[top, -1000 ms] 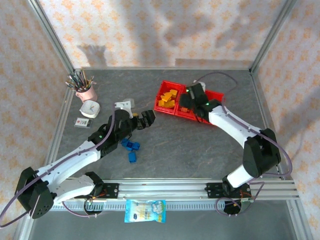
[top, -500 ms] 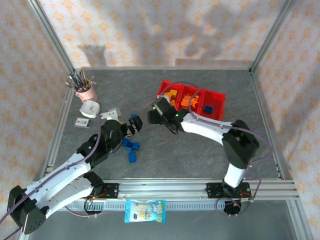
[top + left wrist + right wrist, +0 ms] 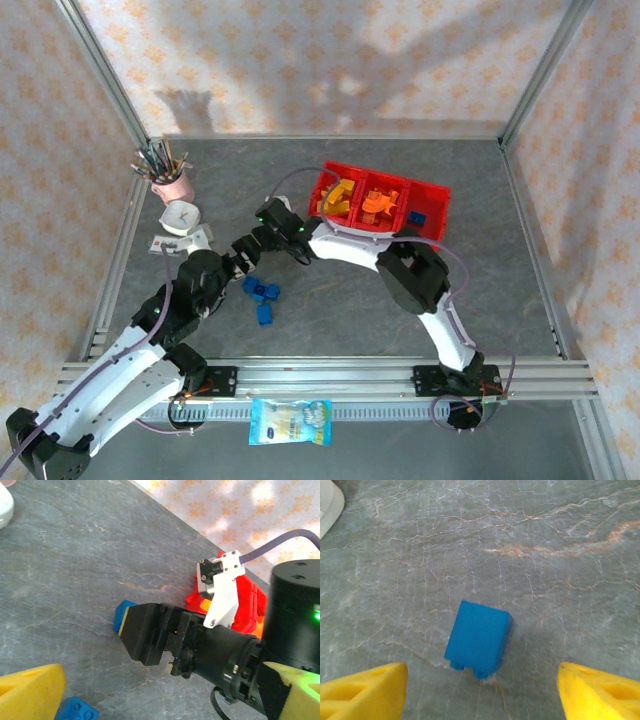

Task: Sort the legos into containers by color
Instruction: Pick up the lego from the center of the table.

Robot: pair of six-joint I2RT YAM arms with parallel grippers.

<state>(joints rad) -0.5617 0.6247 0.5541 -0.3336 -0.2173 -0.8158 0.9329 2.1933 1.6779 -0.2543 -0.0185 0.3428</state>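
The right gripper lowers toward the tabletop and moves ahead next until its open fingers straddle the blue lego (image 3: 478, 636), because that lego still lies just beyond them.
In the right wrist view a blue lego (image 3: 479, 639) lies on the grey table, between and just beyond my right gripper's (image 3: 480, 692) yellow fingertips (image 3: 367, 690). That gripper stands open with nothing in it. From above, my right gripper (image 3: 266, 222) reaches far left of the red containers (image 3: 438, 197), which hold yellow (image 3: 335, 196), orange (image 3: 380, 204) and blue (image 3: 415, 217) legos in separate compartments. My left gripper (image 3: 238, 263) is open and empty just beside it. The left wrist view looks past open yellow fingertips (image 3: 30, 690) at the right gripper's black body over the same blue lego (image 3: 121, 618). Blue legos (image 3: 261, 291) lie near the left gripper.
A pink pen cup (image 3: 173, 186), a round white timer (image 3: 180, 217) and a small card (image 3: 166, 245) stand at the left edge. A snack packet (image 3: 290, 420) lies on the front rail. Metal frame posts border the table on both sides.
My right arm has swung left from the red containers to above the lone blue lego. My left gripper has drawn back toward the near left.
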